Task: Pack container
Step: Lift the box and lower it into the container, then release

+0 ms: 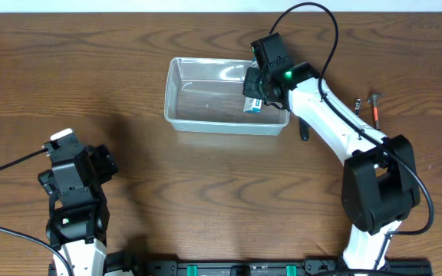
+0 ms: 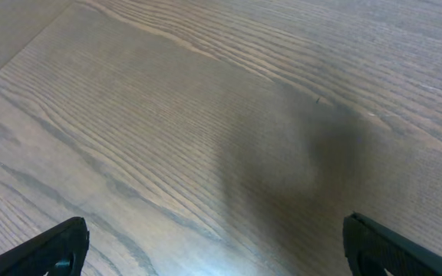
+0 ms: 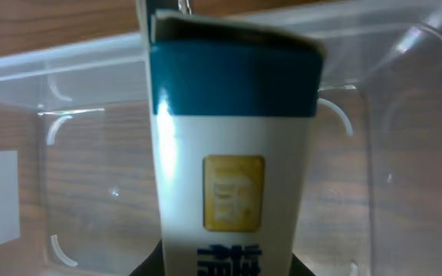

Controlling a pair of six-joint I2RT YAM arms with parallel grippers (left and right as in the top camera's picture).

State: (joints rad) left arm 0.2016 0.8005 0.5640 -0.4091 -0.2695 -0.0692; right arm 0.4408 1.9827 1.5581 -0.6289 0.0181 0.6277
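The right gripper moves down toward the open space on the container's bottom [image 1: 262, 116] [image 3: 334, 201] just below it next, and releases the white box.
The clear plastic container [image 1: 206, 100] lies at the middle back of the table. It also fills the right wrist view [image 3: 390, 153], with its white label at the left. My right gripper [image 1: 258, 96] is shut on a white and teal box [image 1: 253, 104] and holds it over the container's right end. In the right wrist view the box [image 3: 232, 146] stands upright between the fingers, with a yellow patch and blue print on its face. My left gripper [image 2: 213, 253] is open and empty above bare wood at the front left [image 1: 75, 172].
A hammer with an orange handle [image 1: 375, 107] and a small dark tool [image 1: 357, 104] lie on the table to the right of the right arm. A black object [image 1: 303, 130] lies just right of the container, under the arm.
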